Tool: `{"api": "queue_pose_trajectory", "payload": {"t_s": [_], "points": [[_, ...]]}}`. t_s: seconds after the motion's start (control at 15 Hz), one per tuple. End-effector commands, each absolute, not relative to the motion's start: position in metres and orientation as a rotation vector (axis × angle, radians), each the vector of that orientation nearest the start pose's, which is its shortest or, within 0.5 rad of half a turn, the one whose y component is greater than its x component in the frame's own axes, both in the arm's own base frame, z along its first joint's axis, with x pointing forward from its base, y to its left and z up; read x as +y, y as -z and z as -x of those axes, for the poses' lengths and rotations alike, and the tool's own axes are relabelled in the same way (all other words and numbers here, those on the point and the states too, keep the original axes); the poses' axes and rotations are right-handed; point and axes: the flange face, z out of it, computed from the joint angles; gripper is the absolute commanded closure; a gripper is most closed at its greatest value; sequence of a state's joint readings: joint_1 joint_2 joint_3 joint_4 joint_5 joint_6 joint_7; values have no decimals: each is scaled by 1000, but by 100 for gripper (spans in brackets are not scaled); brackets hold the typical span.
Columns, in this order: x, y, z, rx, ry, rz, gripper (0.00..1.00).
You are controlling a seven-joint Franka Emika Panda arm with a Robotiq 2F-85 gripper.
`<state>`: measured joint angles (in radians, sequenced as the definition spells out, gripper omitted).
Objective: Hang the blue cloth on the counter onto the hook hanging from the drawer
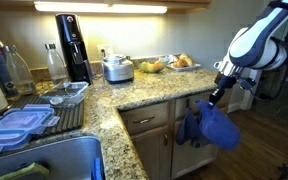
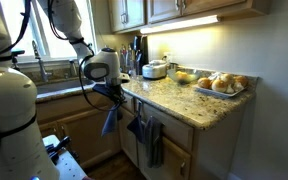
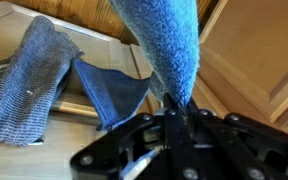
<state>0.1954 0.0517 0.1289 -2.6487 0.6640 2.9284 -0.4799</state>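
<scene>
My gripper carries the blue cloth outward and down to the tan drawer front next, where darker cloths already hang, then releases it there.
My gripper (image 1: pixel 219 93) is shut on the top of the blue cloth (image 1: pixel 220 128), which hangs free in front of the cabinets, off the granite counter (image 1: pixel 134 95). Both show in another exterior view, gripper (image 2: pixel 110 92) and cloth (image 2: pixel 109 122). In the wrist view the cloth (image 3: pixel 169 45) runs out of the shut jaws (image 3: pixel 174 108). A darker blue cloth and a grey striped towel hang beside it by the tan drawer (image 1: pixel 149 119). The hook hangs from the drawer, with the darker blue cloth on it.
On the counter stand a black coffee maker (image 1: pixel 72 45), a silver cooker (image 1: pixel 117 68), a fruit bowl (image 1: pixel 151 66) and a tray of bread (image 2: pixel 222 85). A sink (image 1: pixel 44 160) and plastic containers (image 1: pixel 24 120) are near the corner. Cabinet doors (image 3: pixel 254 60) are close behind the cloth.
</scene>
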Motion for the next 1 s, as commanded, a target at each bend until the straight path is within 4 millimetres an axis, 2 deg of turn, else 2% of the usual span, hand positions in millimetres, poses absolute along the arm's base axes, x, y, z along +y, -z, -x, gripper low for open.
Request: {"api": "queue_pose_trajectory", "payload": {"t_s": [0.0, 0.93], "points": [[93, -229, -437, -244, 384, 2901, 96], [62, -165, -497, -259, 378, 2914, 96]]}}
